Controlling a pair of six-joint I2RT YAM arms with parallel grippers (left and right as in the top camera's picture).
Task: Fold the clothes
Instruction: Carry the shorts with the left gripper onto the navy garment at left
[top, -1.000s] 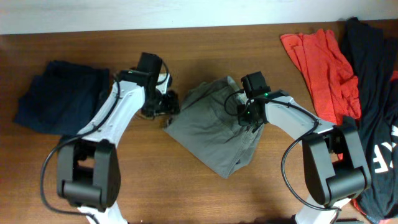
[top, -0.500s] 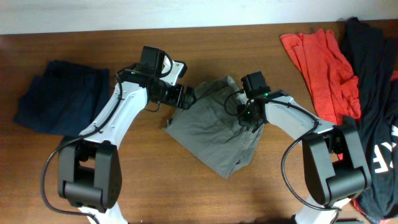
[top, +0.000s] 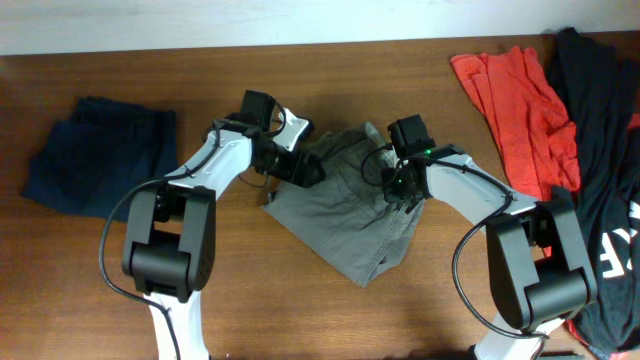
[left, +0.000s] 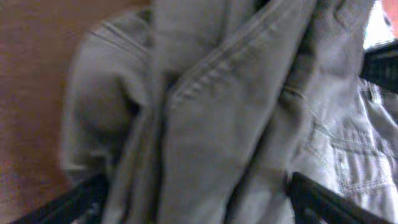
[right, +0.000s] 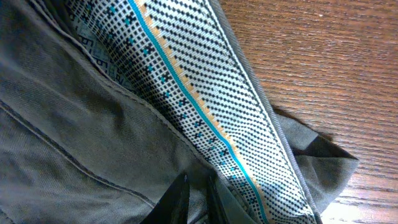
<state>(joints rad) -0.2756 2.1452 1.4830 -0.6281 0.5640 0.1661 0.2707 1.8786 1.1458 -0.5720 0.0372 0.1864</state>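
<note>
The open fingers of the left gripper have the bunched fold with the stitched seam (left: 202, 149) standing between them, so they should next close straight onto it from both sides.
The grey-olive shorts (top: 340, 215) lie crumpled at the middle of the table. My left gripper (top: 305, 170) is at their upper left edge. In the left wrist view the shorts (left: 217, 112) fill the frame and the fingers (left: 199, 199) stand wide apart, open, with bunched cloth between them. My right gripper (top: 403, 190) is at the shorts' upper right. In the right wrist view its fingers (right: 198, 199) are shut on a fold of the grey cloth (right: 74, 124), next to the pale patterned waistband lining (right: 186, 81).
A dark navy garment (top: 95, 155) lies at the far left. An orange-red garment (top: 515, 105) and a dark garment (top: 605, 150) lie at the right edge. Bare wooden table (top: 300, 300) shows in front of the shorts.
My left gripper has moved right from beside the shorts onto their upper left edge. The right arm and the shorts have not visibly moved.
</note>
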